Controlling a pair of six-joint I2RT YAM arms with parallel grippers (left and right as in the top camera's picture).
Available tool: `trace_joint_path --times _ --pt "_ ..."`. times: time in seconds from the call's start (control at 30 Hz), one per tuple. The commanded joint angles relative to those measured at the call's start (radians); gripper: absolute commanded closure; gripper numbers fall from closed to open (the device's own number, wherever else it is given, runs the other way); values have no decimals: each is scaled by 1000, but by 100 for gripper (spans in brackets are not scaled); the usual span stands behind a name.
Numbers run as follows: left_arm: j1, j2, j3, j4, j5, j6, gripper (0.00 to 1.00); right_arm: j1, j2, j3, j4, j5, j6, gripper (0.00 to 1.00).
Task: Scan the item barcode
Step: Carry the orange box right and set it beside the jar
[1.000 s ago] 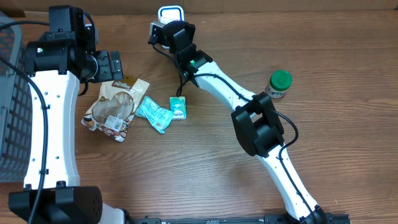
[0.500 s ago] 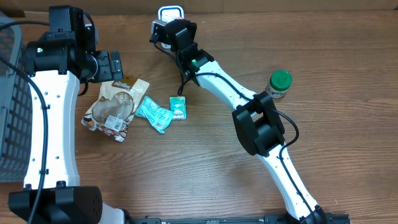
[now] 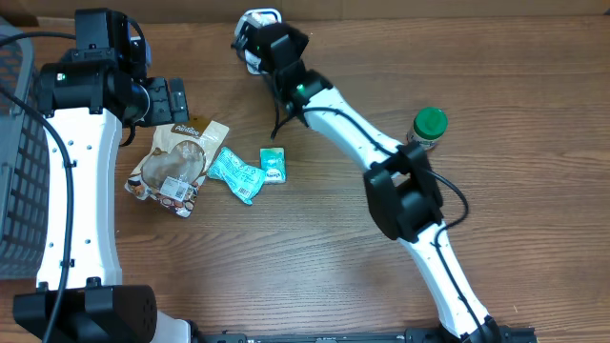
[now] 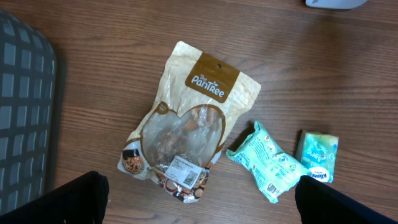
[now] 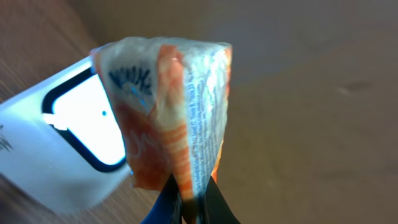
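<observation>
The packet will go back, to the right in the overhead view and down with my right gripper. Then my right gripper will release it beside the green-lidded jar, where the tabletop is bare.
My right gripper [image 5: 189, 200] is shut on the lower edge of an orange-and-white snack packet [image 5: 174, 106], held upright with small print on its right face. Just behind and left of the packet is the white scanner [image 5: 37, 162] with its lit, dark-framed window. From overhead the right gripper [image 3: 261, 43] is at the table's far edge, right in front of the scanner [image 3: 260, 15]. My left gripper [image 4: 202, 205] is open and empty, hovering above a tan Pantree pouch [image 4: 189, 118]; in the overhead view the left gripper [image 3: 170, 100] is over the pouch's top end.
Next to the pouch [image 3: 174, 164] lie a teal packet [image 3: 235, 173] and a small teal tissue pack [image 3: 274, 164]. A green-lidded jar [image 3: 428, 129] stands at the right. A grey basket [image 3: 19, 171] fills the left edge.
My right gripper has moved slightly toward the far edge and to the right with the packet, starting away from the scanner. The left arm has not moved.
</observation>
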Motion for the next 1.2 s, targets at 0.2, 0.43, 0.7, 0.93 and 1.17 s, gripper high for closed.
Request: trace_joint_path --times 0.2,0.43,0.7,0.93,1.17 --pt "1 -13 12 1 4 -10 0 -50 -486 10 -453 -106 612 96" --pt "1 -13 12 2 4 -10 0 -126 -613 9 -923 -401 877 96" --pt "1 -13 12 1 4 -10 1 -207 -574 -131 -1197 -573 920 96" --pt "1 -13 12 1 4 -10 1 -209 -573 -422 -1070 -572 920 96" --pt "1 -13 12 1 4 -10 0 -237 -573 -631 -925 -555 921 96"
